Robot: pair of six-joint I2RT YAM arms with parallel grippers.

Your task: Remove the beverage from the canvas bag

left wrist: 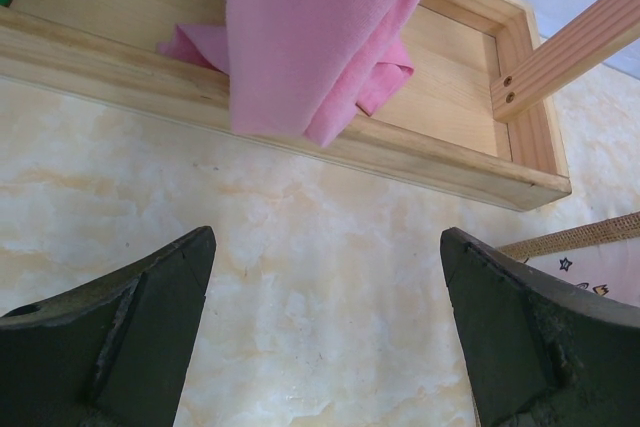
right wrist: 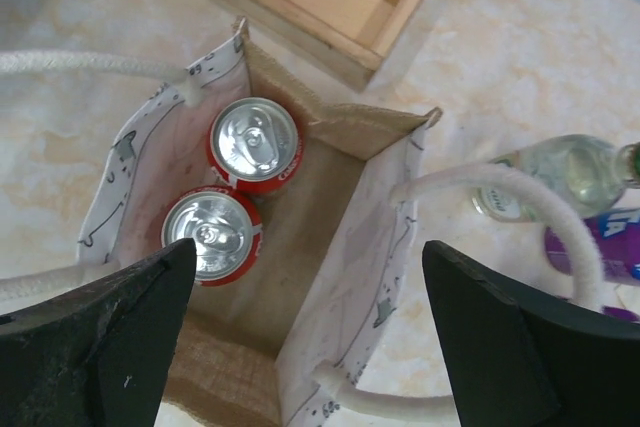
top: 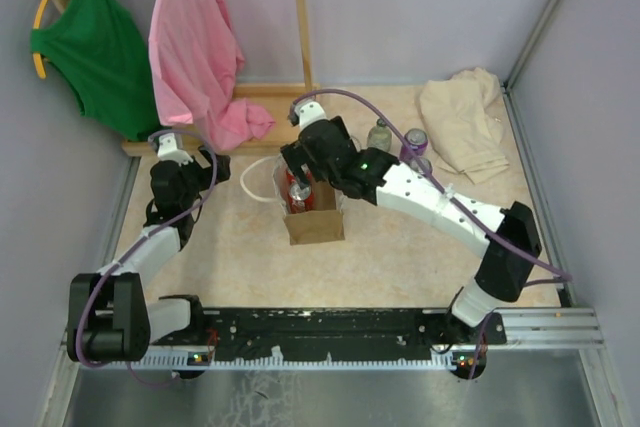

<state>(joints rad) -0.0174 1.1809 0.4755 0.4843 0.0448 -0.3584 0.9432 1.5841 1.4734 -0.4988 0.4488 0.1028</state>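
My right gripper is past the nearer can [top: 301, 193], as both red cans sit toward the left in the right wrist view. It will next move back over that can, then down around it.
The tan-brown canvas bag [top: 314, 217] stands upright mid-table with its white loop handles [right wrist: 520, 192] spread. In the right wrist view two red cans [right wrist: 256, 141] [right wrist: 211, 235] stand side by side inside the bag [right wrist: 335, 277], against its left wall. My right gripper [top: 303, 185] hovers open above the bag's mouth, empty; its fingers [right wrist: 505, 332] straddle the bag's right wall. My left gripper [top: 172, 169] is open and empty over bare table left of the bag, near the wooden rack base [left wrist: 300, 137].
A clear glass bottle [top: 379, 134] and two purple cans [top: 414, 145] stand right of the bag. A beige cloth [top: 462, 122] lies at the back right. Pink [top: 197, 52] and green [top: 88, 42] garments hang from the wooden rack [top: 298, 17] at the back.
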